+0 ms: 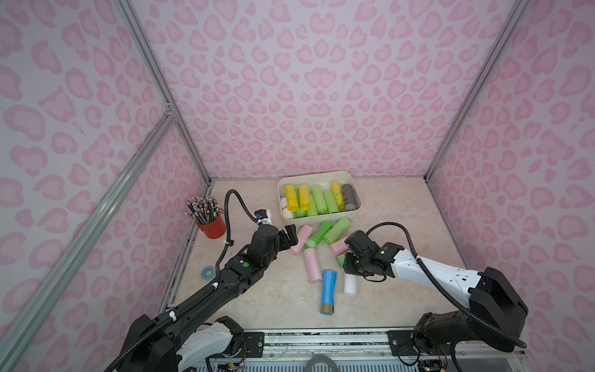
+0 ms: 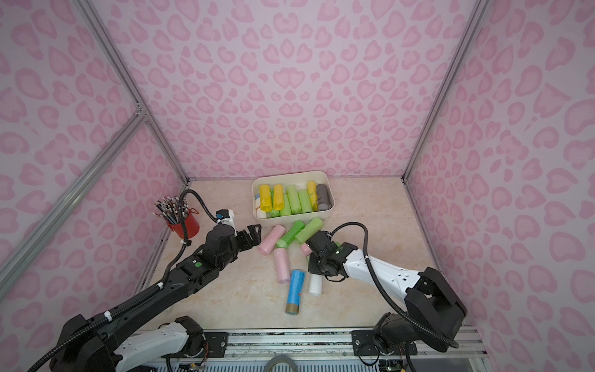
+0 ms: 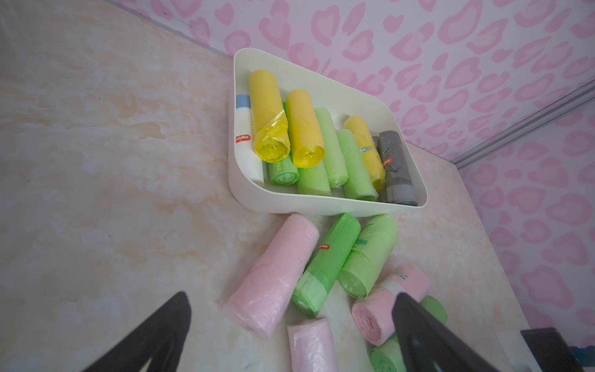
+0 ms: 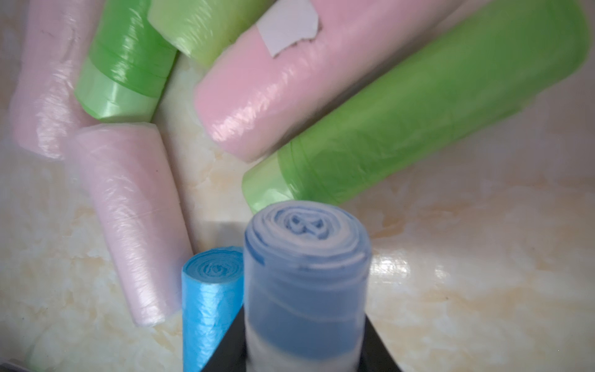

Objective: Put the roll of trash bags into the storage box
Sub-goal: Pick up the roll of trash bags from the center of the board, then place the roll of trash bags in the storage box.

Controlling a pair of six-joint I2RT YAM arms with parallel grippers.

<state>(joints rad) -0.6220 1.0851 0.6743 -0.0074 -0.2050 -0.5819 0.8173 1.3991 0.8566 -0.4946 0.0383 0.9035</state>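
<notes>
The right gripper rises next, moves outward and comes down over the yellow roll beside the grey one to release. The storage box [image 1: 322, 175] stands beyond the pile.
A white roll of trash bags [image 1: 350, 285] with a bluish end [image 4: 306, 257] is held up above the table at the front of the loose pile. My right gripper [image 4: 306, 338] is shut on it, one black finger on each side. In both top views the wrist hides those fingers. The cream-white storage box [image 1: 322, 175] [image 2: 289, 175] stands at the back and holds yellow, green, grey and white rolls. My left gripper [image 1: 291, 236] hangs open beside a pink roll [image 1: 301, 240], with nothing between its fingers [image 3: 174, 322]. In the left wrist view the storage box [image 3: 322, 209] lies beyond the pile.
Loose rolls lie between the arms: two green [image 1: 318, 233] [image 1: 336, 230], another pink [image 1: 312, 265] and a bright blue one [image 1: 328, 290] right beside the held roll. A red pencil cup [image 1: 212, 225] stands at the left wall, a blue tape ring [image 1: 207, 273] near it.
</notes>
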